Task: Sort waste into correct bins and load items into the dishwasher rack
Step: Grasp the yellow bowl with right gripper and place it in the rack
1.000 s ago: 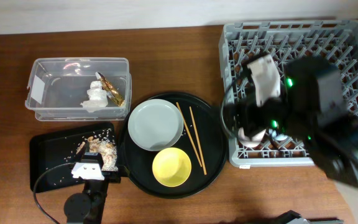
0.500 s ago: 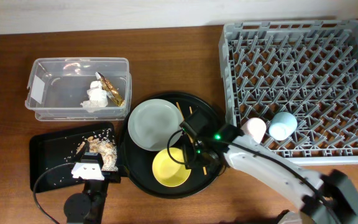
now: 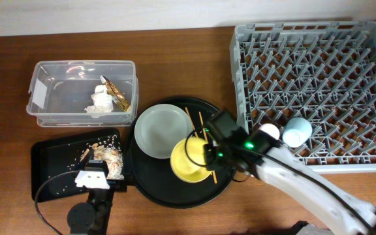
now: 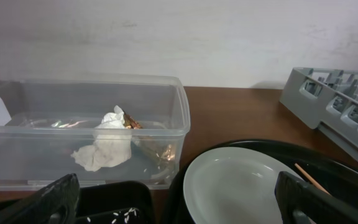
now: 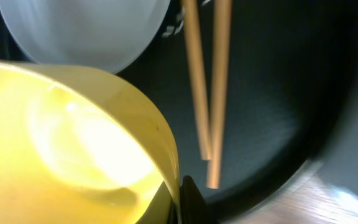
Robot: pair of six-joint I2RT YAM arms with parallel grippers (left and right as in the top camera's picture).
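Note:
My right gripper will next go up, swing to the right in the overhead view and lower the bowl (image 3: 188, 160) onto the rack wires beyond the pink cup, because those wires are empty.
My right gripper (image 3: 207, 155) (image 5: 178, 200) is shut on the rim of the small yellow bowl (image 3: 188, 160) (image 5: 73, 143), which is tilted over the round black tray (image 3: 168, 190). The two chopsticks (image 3: 200, 121) (image 5: 199, 93) lie just beside the bowl. The pale plate (image 3: 162, 130) (image 4: 241, 186) rests at the tray's back left. A pink cup (image 3: 270, 132) and a blue cup (image 3: 297, 132) lie in the grey rack (image 3: 312, 78). My left gripper (image 4: 179, 208) stands open over the flat black tray (image 3: 51, 171) with the food scraps (image 3: 108, 158).
The clear box (image 3: 83, 91) (image 4: 73, 124) at the back left holds the white napkin (image 3: 100, 100) (image 4: 107, 146) and the gold wrapper (image 3: 118, 95). The rack's corner (image 4: 334, 99) rises at the right of the left wrist view. My right arm (image 3: 292, 183) crosses in front of the rack.
My right arm left the rack, came down to the round tray and closed on the yellow bowl's rim. The bowl has shifted back and tilted. The left gripper has not moved.

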